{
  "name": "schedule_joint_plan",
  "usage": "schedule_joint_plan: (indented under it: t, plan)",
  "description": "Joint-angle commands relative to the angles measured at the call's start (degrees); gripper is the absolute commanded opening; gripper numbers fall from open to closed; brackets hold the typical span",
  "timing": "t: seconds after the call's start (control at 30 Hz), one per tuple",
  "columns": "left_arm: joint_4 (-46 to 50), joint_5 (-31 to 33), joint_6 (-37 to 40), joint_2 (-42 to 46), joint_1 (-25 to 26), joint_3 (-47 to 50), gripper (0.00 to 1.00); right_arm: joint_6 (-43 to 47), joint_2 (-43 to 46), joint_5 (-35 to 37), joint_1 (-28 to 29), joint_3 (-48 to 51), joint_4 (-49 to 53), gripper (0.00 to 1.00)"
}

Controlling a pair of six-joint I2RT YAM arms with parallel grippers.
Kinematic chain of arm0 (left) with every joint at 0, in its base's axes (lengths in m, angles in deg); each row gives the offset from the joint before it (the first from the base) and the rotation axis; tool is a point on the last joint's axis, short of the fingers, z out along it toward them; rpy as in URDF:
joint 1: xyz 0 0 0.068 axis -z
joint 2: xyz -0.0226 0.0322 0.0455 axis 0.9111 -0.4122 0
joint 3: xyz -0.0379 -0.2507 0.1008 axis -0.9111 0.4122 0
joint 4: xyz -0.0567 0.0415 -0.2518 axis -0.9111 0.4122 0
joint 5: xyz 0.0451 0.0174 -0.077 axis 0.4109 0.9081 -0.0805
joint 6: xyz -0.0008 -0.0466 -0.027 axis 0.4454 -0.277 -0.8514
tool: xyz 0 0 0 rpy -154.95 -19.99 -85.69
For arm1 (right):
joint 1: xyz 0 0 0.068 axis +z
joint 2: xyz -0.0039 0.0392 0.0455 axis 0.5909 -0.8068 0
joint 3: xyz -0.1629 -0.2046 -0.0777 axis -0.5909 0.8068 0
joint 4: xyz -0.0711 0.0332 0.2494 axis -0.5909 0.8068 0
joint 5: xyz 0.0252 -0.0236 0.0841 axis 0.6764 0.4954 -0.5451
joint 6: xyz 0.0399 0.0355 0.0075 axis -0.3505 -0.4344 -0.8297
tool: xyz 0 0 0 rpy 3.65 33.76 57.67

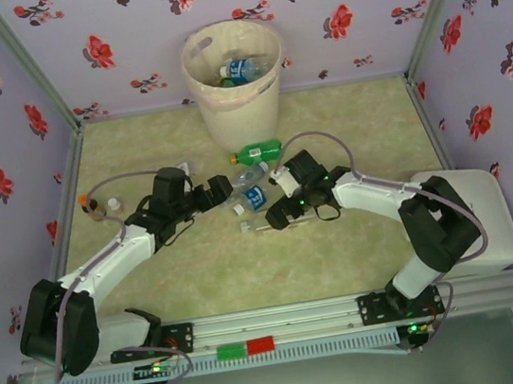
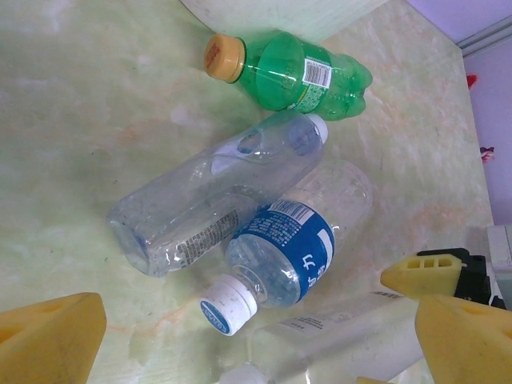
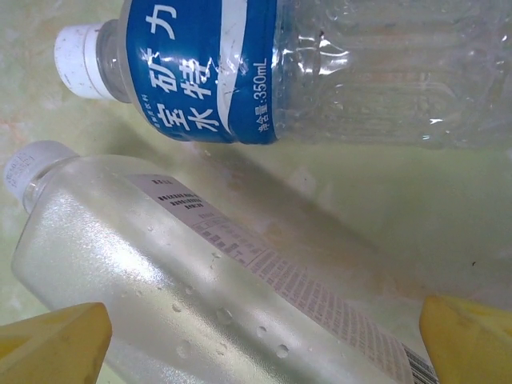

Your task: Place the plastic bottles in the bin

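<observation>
Next, my right gripper turns square across the frosted bottle and goes down over the frosted bottle's body to close. The bottle lies angled below its yellow fingers.
Several plastic bottles lie on the table before the bin: a green one with a yellow cap, a clear one, a blue-labelled one and a frosted one. My left gripper is open and hovers over the blue-labelled bottle's cap and the frosted bottle; from above it sits just left of the pile. My right gripper is open, its yellow pads straddling the frosted bottle, with the blue-labelled bottle beyond. More bottles lie inside the bin.
The bin stands at the back wall, behind the pile. Small bottles with an orange cap and a white cap sit by the left wall. Flowered walls close the table on three sides. The right gripper is just right of the pile.
</observation>
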Motion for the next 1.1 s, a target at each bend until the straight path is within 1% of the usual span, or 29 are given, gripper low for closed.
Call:
schedule_joint_plan:
  t: [0.0,0.07,0.13,0.23,0.5,0.63,0.73,0.77,0.9,1.07]
  plan:
    - [0.76,0.61,1.91,0.99,-0.20,-0.41,1.00,0.34,1.27,1.21,2.01,0.54,5.31,1.00]
    - [0.52,0.62,1.88,1.06,-0.20,-0.25,0.99,-0.14,2.50,2.27,3.65,1.18,6.10,1.00]
    - [0.16,0.62,1.62,1.10,-0.20,0.02,0.99,-0.67,4.07,5.90,6.63,1.53,5.82,0.99]
    - [-0.02,0.63,1.29,1.36,-0.14,0.59,1.00,-2.15,3.56,8.11,8.78,-0.81,9.38,1.00]
    - [-0.07,1.45,1.01,3.20,-0.29,1.82,1.00,-3.56,-1.94,17.39,17.83,-2.98,13.34,1.00]
    - [-0.11,1.94,1.03,4.10,-0.51,2.57,0.99,-2.96,-5.76,23.81,21.31,-5.83,15.63,0.99]
    - [0.30,2.12,1.40,4.51,-0.88,2.80,1.00,-2.20,-8.67,25.86,22.77,-8.48,17.68,0.93]
    - [0.41,2.20,1.53,4.71,-1.12,2.97,0.99,-1.89,-9.59,26.26,23.28,-9.26,18.20,0.89]
    - [0.17,3.22,1.41,5.64,-1.87,3.81,1.00,-0.80,-11.99,28.27,24.98,-11.52,20.03,0.72]
    - [-1.47,4.72,0.74,7.58,-2.64,6.10,1.00,-0.07,-11.47,26.37,25.17,-11.21,19.90,0.54]
